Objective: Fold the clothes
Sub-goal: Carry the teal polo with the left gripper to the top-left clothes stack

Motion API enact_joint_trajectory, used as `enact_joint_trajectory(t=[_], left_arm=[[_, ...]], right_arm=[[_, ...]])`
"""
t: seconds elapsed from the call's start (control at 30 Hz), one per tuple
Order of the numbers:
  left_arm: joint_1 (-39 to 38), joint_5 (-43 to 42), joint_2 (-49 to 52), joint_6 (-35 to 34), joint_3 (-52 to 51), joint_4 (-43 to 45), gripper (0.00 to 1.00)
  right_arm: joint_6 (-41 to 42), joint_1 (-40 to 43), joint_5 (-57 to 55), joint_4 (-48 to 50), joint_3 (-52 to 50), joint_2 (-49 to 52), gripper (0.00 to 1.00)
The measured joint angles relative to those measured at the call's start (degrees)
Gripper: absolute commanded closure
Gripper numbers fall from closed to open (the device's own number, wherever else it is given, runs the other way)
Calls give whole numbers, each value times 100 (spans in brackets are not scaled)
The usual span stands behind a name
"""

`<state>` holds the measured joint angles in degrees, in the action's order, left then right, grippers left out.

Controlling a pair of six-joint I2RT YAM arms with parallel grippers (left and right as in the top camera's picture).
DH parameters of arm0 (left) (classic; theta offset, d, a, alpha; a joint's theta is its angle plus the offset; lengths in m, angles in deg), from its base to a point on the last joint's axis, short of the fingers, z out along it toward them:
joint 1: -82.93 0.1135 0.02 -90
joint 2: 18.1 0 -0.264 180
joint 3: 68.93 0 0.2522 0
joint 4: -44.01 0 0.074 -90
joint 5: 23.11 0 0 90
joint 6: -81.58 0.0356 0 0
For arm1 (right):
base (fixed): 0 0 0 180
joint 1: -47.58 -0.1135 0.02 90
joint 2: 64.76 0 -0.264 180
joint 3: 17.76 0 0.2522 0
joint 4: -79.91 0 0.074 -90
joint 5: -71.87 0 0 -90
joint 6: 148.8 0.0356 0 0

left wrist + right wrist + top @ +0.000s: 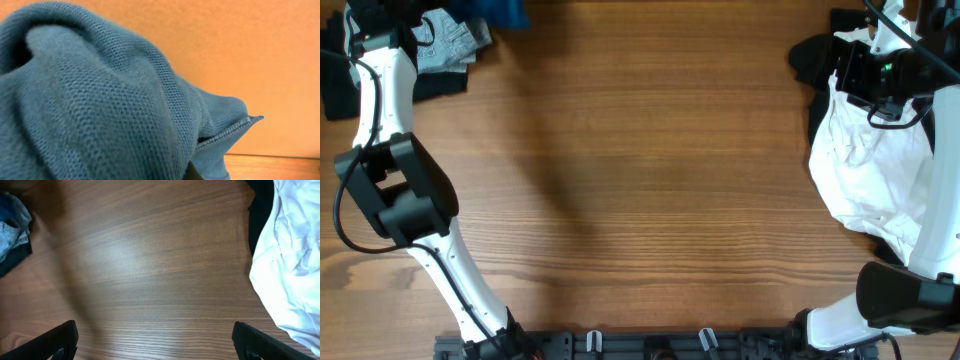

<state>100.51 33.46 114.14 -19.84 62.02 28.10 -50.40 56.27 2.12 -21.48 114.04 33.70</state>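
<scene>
I will next move my left gripper down and left in the overhead view onto the pale grey pile and release, as the polo (pixel 505 10) hangs beyond its edge.
The clothes, a teal knit polo (pixel 100 100), fill about the left half of the left wrist view, bunched close to the lens, with a stitched hem (pixel 235 127) hanging at the right. In the overhead view a bit of the polo (pixel 505 10) shows at the top edge, where my left arm (pixel 380 90) reaches up past the frame. The cloth hides the left fingers, and the gripper is shut on it. My right gripper (pixel 157 345) hangs wide open over bare wood, with nothing between its fingertips (pixel 55 342).
A pile of pale grey and dark garments (pixel 450 45) lies at the back left. A crumpled white garment (pixel 875 170) covers the right side, under my right arm, with black cloth (pixel 815 60) beside it. The wooden table (pixel 640 180) lies between them.
</scene>
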Motion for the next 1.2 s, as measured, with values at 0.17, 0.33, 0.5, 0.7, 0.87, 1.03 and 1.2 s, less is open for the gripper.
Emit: enact_joint_trajectory(t=[0.17, 0.33, 0.5, 0.7, 0.87, 1.03, 1.2], left_arm=[[-4, -205, 0, -210, 0, 219, 96], [-28, -289, 0, -271, 0, 393, 96], [85, -153, 0, -267, 0, 210, 96], [610, 203, 0, -118, 4, -50, 93], [946, 481, 83, -70, 11, -181, 80], [944, 1019, 651, 13, 90, -260, 0], [1084, 1379, 1058, -22, 120, -1228, 0]], right_arm=[[-2, 0, 2, -4, 0, 0, 1], [-2, 0, 0, -28, 0, 0, 1], [0, 0, 2, -131, 0, 0, 1], [105, 0, 0, -129, 0, 0, 0], [186, 0, 0, -131, 0, 0, 0], [208, 0, 0, -203, 0, 0, 0], [208, 0, 2, -199, 0, 0, 1]])
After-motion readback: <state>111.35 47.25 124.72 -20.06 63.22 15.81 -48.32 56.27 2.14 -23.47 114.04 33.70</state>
